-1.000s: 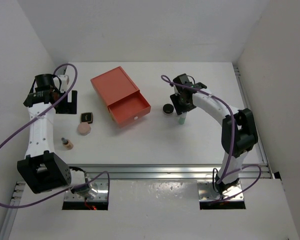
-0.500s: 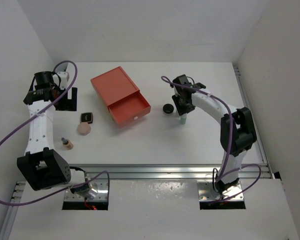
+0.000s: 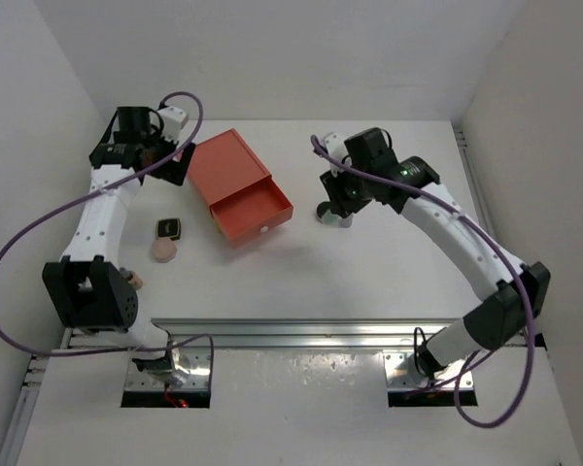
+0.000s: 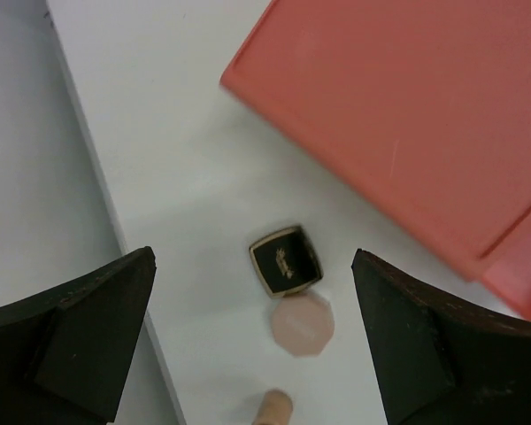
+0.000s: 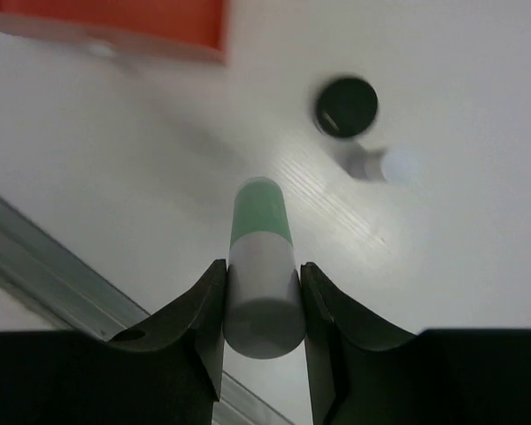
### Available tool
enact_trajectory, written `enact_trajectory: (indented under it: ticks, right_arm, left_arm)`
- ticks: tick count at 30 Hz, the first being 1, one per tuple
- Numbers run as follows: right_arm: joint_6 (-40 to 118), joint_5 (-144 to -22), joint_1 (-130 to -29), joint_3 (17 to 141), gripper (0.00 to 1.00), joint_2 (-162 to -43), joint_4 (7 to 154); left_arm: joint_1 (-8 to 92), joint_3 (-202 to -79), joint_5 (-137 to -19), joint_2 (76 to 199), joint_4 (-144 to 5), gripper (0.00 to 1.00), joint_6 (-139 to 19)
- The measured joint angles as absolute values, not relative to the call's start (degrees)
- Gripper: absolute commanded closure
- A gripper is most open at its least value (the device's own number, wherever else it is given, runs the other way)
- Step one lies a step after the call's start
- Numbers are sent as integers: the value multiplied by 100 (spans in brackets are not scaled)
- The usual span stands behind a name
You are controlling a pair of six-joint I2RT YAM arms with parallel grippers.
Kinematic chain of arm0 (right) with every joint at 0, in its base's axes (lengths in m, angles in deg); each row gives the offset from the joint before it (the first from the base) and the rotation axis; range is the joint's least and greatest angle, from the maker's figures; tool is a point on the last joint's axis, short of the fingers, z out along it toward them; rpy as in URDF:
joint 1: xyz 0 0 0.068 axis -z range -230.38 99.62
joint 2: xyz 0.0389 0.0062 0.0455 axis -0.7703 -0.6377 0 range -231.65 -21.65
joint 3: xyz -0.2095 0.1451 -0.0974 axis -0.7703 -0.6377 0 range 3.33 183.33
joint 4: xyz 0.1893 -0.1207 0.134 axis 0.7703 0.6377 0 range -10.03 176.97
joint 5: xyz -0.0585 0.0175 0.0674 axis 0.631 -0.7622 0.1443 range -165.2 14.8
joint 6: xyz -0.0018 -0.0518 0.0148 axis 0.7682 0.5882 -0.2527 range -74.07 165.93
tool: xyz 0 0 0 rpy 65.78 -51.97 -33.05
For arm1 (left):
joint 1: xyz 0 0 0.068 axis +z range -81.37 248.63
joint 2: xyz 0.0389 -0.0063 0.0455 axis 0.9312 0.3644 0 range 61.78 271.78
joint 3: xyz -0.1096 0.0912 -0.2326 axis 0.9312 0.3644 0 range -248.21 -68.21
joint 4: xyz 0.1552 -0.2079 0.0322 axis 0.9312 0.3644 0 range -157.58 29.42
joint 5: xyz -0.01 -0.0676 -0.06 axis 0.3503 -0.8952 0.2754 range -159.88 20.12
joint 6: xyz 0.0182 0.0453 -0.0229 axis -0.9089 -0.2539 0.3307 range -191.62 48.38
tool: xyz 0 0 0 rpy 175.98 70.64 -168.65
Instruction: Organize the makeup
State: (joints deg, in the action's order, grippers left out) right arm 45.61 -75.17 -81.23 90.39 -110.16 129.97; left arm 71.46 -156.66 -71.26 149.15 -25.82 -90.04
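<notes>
The pale-green and white tube goes left in the top view over the empty open drawer next; my right gripper tilts, lowers and releases it.
My right gripper (image 5: 263, 283) is shut on a pale-green and white tube (image 5: 261, 221) and holds it in the air. Far below it on the table lie a black round compact (image 5: 346, 106) and a small white tube (image 5: 385, 166). In the top view the right gripper (image 3: 342, 199) hangs just over the compact (image 3: 325, 213). My left gripper (image 4: 252, 274) is open and empty, high above a dark square case (image 4: 286, 260), a peach puff (image 4: 303, 324) and a brownish tube (image 4: 273, 409). From the top, the left gripper (image 3: 170, 160) is at the box's left side.
The coral-red drawer box (image 3: 223, 170) stands at the middle back, its drawer (image 3: 253, 209) pulled open toward the front right. It fills the left wrist view's upper right (image 4: 425, 115). White walls close in the table's left, back and right sides.
My right gripper has lifted the green tube off the table and moved back and left. My left arm has swung right, from the far left wall toward the box.
</notes>
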Motion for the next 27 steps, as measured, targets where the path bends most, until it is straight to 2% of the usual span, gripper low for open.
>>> enact_trajectory:
  ticks: [3, 6, 13, 20, 22, 23, 24, 25, 27]
  right_arm:
    - [4415, -8282, -8270, 9068, 100, -10692, 12236]
    - [3930, -9058, -8318, 9068, 100, -10911, 11025]
    - [2828, -10253, -8503, 9857, 100, -13084, 9299]
    - [2059, -10828, -8547, 9870, 100, -13940, 8903]
    - [1945, -10916, -8547, 9870, 91, -13971, 8803]
    - [1897, -10957, -8545, 9870, 81, -13982, 8737]
    - [1862, -11003, -8545, 9872, 55, -13988, 8669]
    - [1803, -11053, -8538, 9887, 44, -14015, 8632]
    - [1713, -11134, -8514, 9960, 37, -14111, 8584]
  left_arm:
    - [6940, -16037, -7170, 15461, -2746, 0, -9010]
    - [6763, -16459, -7207, 16025, -2901, 0, -8892]
    - [6484, -16704, -7209, 16723, -3345, 2, -8431]
    - [6335, -16490, -7185, 16744, -3664, 2, -8223]
    - [6328, -16428, -7159, 16744, -3717, 2, -8193]
    - [6328, -16406, -7153, 16744, -3728, 2, -8184]
    - [6328, -16391, -7140, 16744, -3732, 2, -8182]
    - [6328, -16378, -7124, 16744, -3749, 2, -8182]
    - [6328, -16356, -7078, 16744, -3784, 2, -8186]
